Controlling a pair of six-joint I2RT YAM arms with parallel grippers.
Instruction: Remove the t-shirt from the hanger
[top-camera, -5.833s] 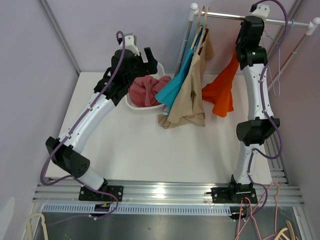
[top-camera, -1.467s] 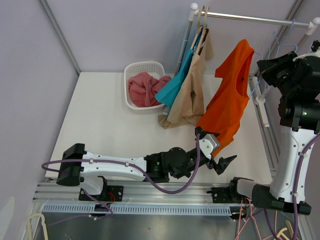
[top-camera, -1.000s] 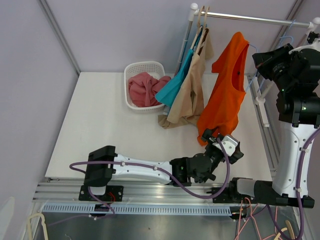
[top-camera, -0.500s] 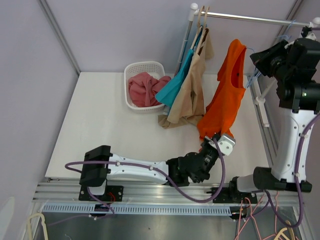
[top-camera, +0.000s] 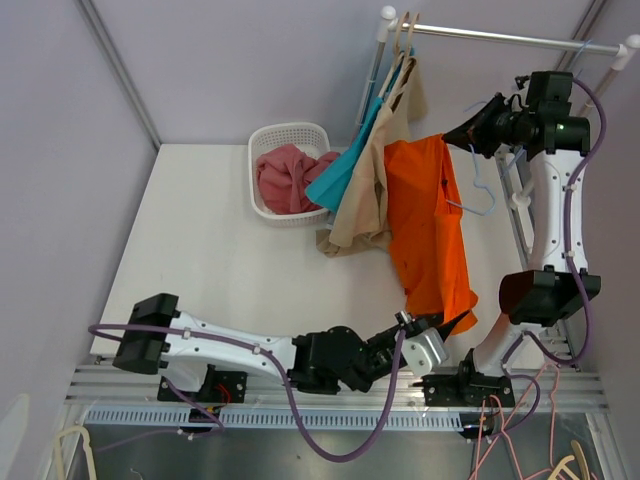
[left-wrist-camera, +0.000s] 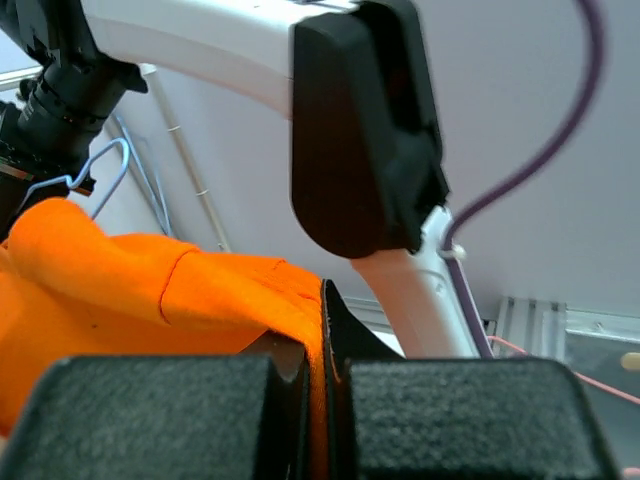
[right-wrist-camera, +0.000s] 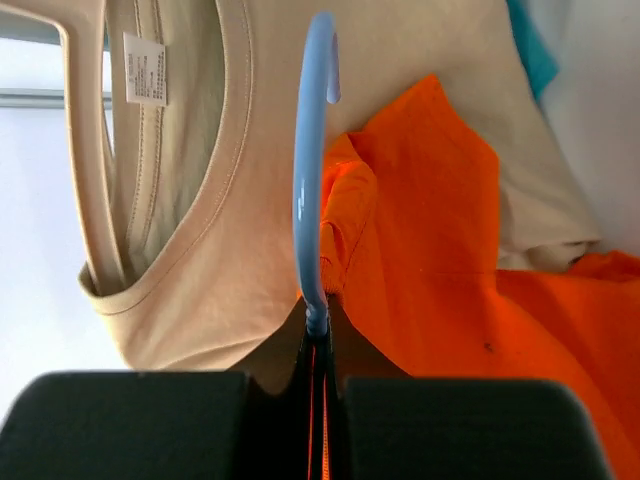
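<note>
My right gripper will next move up and outward, hang the hanger's hook over the metal bar's bare part and let it go, since the hook's curve is clear of cloth.
The orange t-shirt hangs stretched between my two grippers over the right side of the table. At the top, my right gripper is shut on the hook of the light blue hanger, with a fold of the orange shirt bunched at its jaws. The hanger's wire shows beside the shirt's right edge. Near the table's front edge, my left gripper is shut on the shirt's lower hem. In the left wrist view the orange cloth runs down between the closed jaws.
A beige shirt and a teal shirt hang on wooden hangers from the metal rail, just left of the orange one. A white basket with red cloth stands at the back. The rack's post rises on the right.
My left gripper closed on the shirt's hem and pulled it down toward the near edge. My right arm swung the hanger left and lower, so the shirt now hangs stretched flat.
</note>
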